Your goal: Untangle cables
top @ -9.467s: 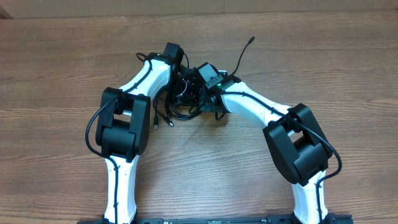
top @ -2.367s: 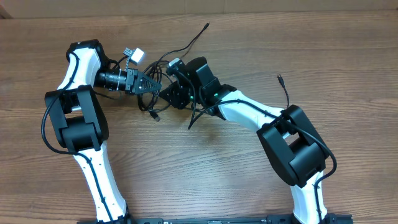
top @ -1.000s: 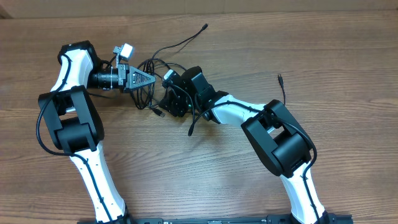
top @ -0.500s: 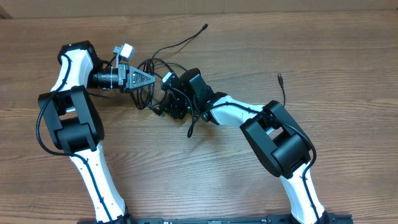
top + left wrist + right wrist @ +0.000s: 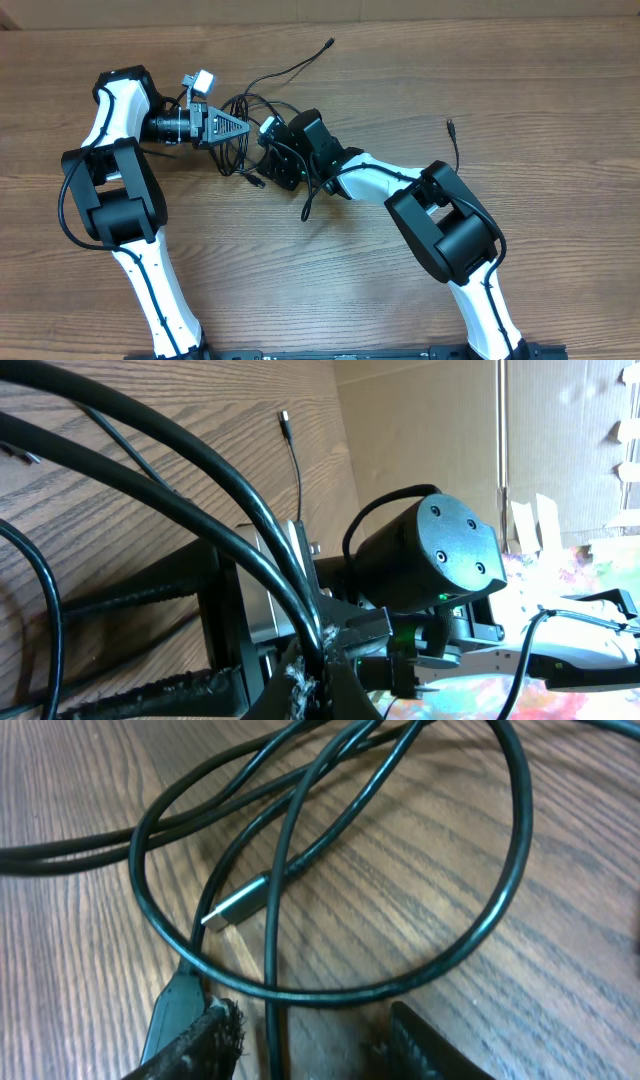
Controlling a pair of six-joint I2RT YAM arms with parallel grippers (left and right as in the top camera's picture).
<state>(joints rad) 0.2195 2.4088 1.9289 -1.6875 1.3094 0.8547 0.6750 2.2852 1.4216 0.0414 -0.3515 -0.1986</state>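
My left gripper holds the looped pieces of cable, which arch above the table beneath the tangle. It next needs to lower toward the right in the overhead view onto that table and let go of them.
The cables lie as a black tangle of loops on the wooden table, between my two grippers. My left gripper points right and is shut on a strand at the tangle's left side; in the left wrist view its fingertips pinch two thick-looking black strands. My right gripper is at the tangle's lower right. In the right wrist view its jaws stand apart, with one strand running between them, touching neither finger. A loop and a silver-tipped plug lie just ahead.
One free cable end trails toward the back of the table. Another free cable end lies behind the right arm. A short tail sticks out toward the front. Cardboard panels stand behind the table.
My right gripper has edged a little left into the tangle. The left arm and the strand it holds have risen and moved left.
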